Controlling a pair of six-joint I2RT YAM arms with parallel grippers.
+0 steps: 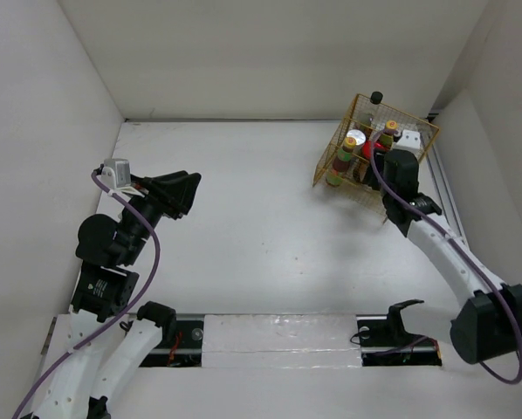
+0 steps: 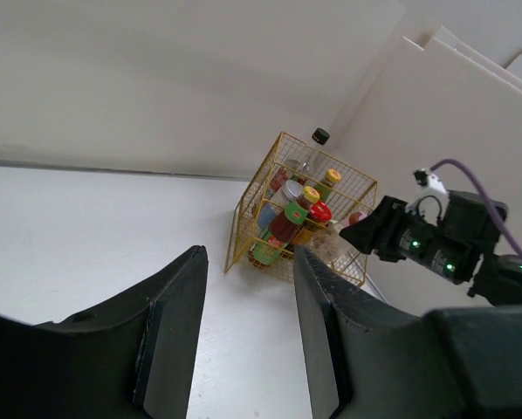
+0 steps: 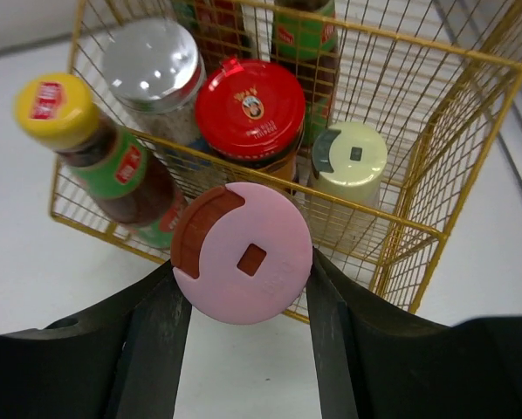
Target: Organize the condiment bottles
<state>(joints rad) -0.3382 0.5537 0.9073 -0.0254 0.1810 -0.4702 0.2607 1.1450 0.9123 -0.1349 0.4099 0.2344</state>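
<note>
My right gripper brings the pink-capped bottle down into the basket's open near row next, beside the yellow-red-capped bottle. It then releases the bottle there, because that spot stands empty.
My right gripper is shut on the pink-capped bottle, holding it at the near rim of the gold wire basket. I cannot tell if it is inside or just outside. In the basket stand a red-capped jar, a silver-capped jar, a yellow-red-capped bottle, a pale yellow-green-capped bottle and a green-red striped bottle. A black-capped bottle shows at the basket's far side. My left gripper is open and empty at the left, far from the basket.
The basket stands at the far right corner, close to the right wall and back wall. In the left wrist view the basket and my right arm show ahead. White table lies between the two arms.
</note>
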